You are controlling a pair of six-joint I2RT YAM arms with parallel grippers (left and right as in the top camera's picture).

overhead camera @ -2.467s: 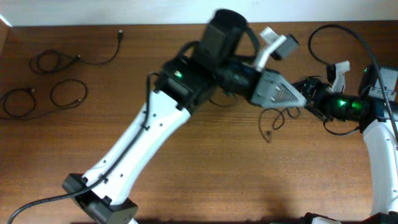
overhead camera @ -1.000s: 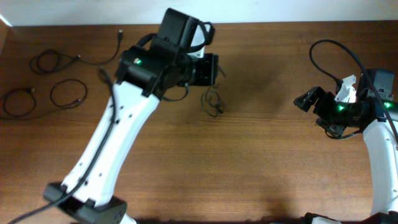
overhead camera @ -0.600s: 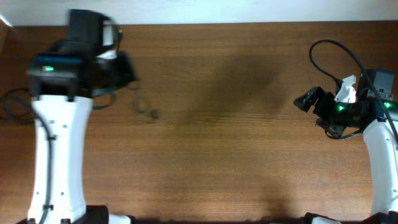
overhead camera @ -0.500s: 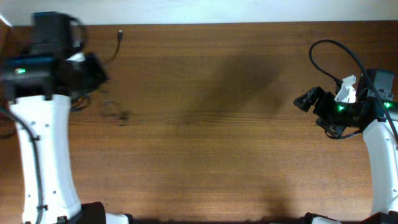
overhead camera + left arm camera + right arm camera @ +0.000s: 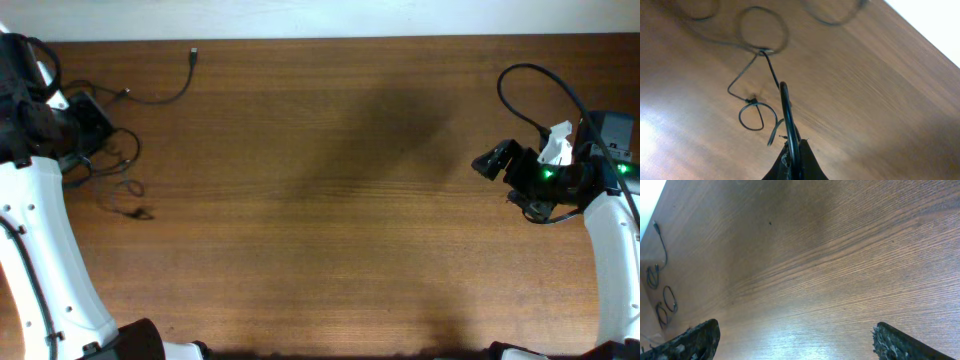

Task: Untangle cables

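My left gripper next draws back, lowers and releases the black cable clear of other loops, with bare wood below it and back toward my base.
In the left wrist view my left gripper point(image 5: 793, 146) is shut on a thin black cable point(image 5: 785, 107) that runs up from between its fingers. That cable trails off into a small loop point(image 5: 757, 115) and a kinked stretch above the wood. More cables lie in loose loops point(image 5: 763, 29) beyond it. From overhead, my left gripper point(image 5: 100, 135) is at the table's far left, with the held cable point(image 5: 128, 190) hanging below it. My right gripper point(image 5: 490, 163) stands open over bare wood at the right. Its two fingertips point(image 5: 696, 339) are wide apart with nothing between them.
A separate cable with a plug end point(image 5: 192, 56) curves along the back left of the wooden table point(image 5: 320, 200). Far loops of cable point(image 5: 669, 299) show small in the right wrist view. A thick black arm cable point(image 5: 530, 75) arcs above the right arm.
My left arm has swung from the table's middle to the far left, carrying the cable with it. The right arm shifted only a little at the right early on and has stayed still since.
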